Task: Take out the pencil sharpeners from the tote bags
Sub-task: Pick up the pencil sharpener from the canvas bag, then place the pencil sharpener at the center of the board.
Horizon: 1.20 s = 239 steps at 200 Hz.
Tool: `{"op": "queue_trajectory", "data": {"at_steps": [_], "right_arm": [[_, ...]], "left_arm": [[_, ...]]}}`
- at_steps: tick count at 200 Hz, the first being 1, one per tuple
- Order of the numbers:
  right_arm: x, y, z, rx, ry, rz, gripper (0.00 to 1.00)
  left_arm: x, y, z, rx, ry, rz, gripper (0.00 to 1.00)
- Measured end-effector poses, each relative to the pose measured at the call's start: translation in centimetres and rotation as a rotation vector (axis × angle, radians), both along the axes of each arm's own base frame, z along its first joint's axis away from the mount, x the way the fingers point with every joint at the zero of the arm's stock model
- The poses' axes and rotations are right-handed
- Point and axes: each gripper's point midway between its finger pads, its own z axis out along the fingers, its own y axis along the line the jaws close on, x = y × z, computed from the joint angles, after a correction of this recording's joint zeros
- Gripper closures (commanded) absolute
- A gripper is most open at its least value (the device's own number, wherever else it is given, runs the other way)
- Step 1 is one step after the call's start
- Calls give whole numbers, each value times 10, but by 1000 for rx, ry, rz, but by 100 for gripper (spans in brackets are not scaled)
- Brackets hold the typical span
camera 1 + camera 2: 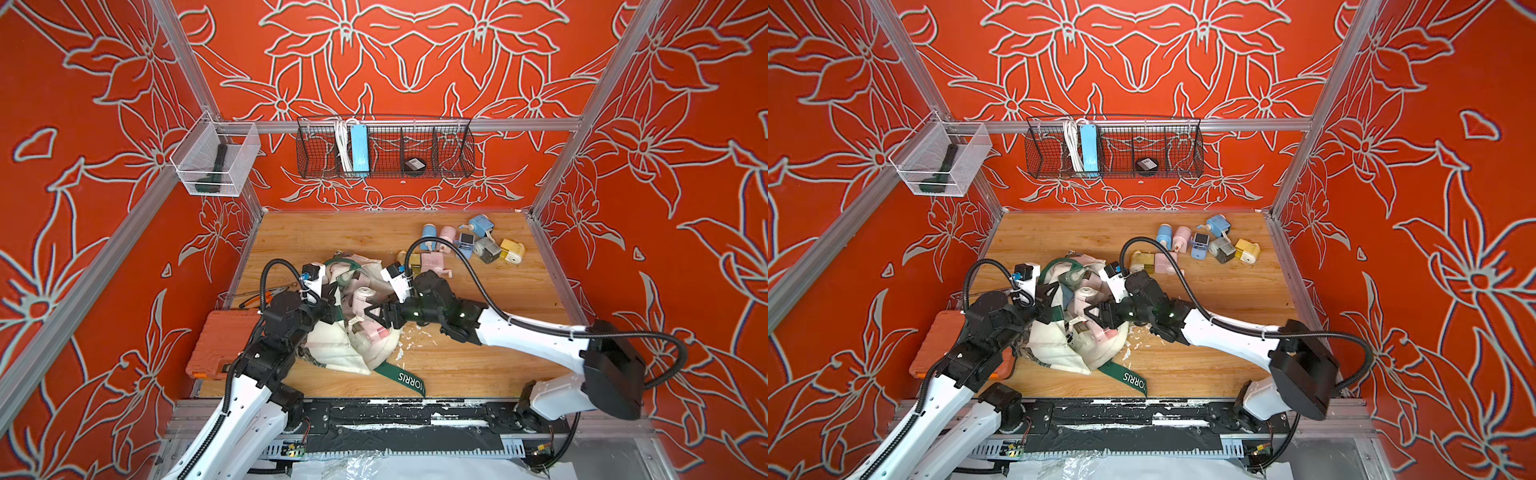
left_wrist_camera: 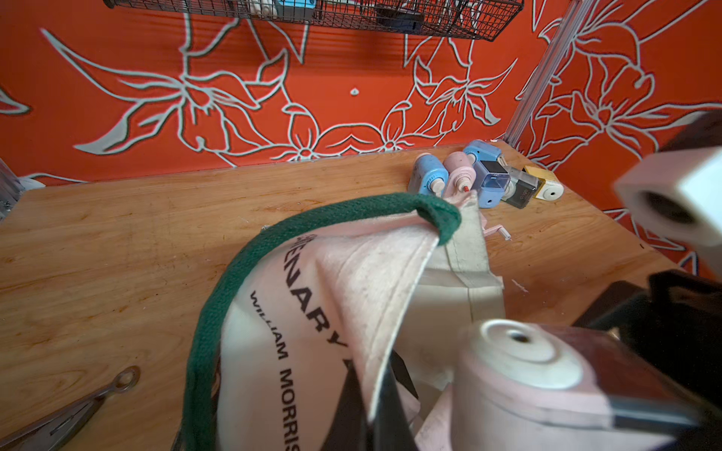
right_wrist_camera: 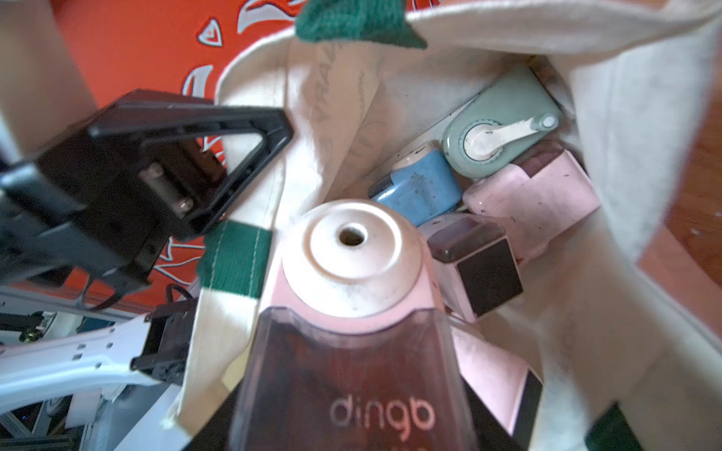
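Bare wood by the other sharpeners lies outward of my right gripper. My right gripper will next move outward and down, clear of the bag (image 1: pixel 332 353), to let go of the sharpener.
The cream tote bag (image 1: pixel 332 353) (image 1: pixel 1054 349) with dark green handles lies slumped in the middle of the wooden table, mouth facing up. My left gripper (image 1: pixel 331 300) (image 2: pixel 367 414) is shut on the bag's rim and holds the mouth up. Over the mouth, my right gripper (image 1: pixel 372 312) (image 3: pixel 351 421) is shut on a pink pencil sharpener (image 3: pixel 351 265) (image 2: pixel 527 371) (image 1: pixel 1086 296). Deeper in the bag lie grey-green (image 3: pixel 504 129), blue (image 3: pixel 422 187) and pink (image 3: pixel 539 191) sharpeners. Several more sharpeners (image 1: pixel 465 245) (image 1: pixel 1200 245) (image 2: pixel 488 179) lie on the table at the back right.
An orange plastic case (image 1: pixel 216 345) sits at the table's left edge under my left arm, with hand tools (image 1: pixel 266 295) behind it. On the back wall hangs a wire basket (image 1: pixel 453 158) with a blue power strip (image 1: pixel 358 149). White flakes (image 1: pixel 415 336) litter the wood beside the bag.
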Motion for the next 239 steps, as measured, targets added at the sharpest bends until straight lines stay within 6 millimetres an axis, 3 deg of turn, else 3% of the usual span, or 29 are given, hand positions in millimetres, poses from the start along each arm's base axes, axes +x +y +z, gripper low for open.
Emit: {"op": "queue_trajectory", "data": {"at_steps": [22, 41, 81, 117, 158, 193, 218, 239], "right_arm": [[-5, -29, 4, -43, -43, -23, 56], [6, -55, 16, -51, -83, -87, 56], [72, -141, 41, -35, -126, -421, 57], [120, -222, 10, -128, -21, -748, 60], [155, -289, -38, -164, 155, -998, 60], [173, -318, -78, -157, 296, -1114, 61], [188, -319, -100, -121, 377, -1132, 61], [203, -310, -104, -67, 402, -1114, 61]], "left_arm": [[0, 0, 0, -2, 1, 0, 100], [0, 0, 0, -2, 1, 0, 100], [0, -1, 0, -3, 1, -4, 100], [-1, -1, 0, -4, 1, -8, 100], [-1, -2, 0, -5, 2, -11, 100], [-1, -2, 0, -5, 2, -13, 100], [-1, -2, 0, -6, 2, -14, 100], [-1, -2, 0, -6, 2, -14, 100]]}}
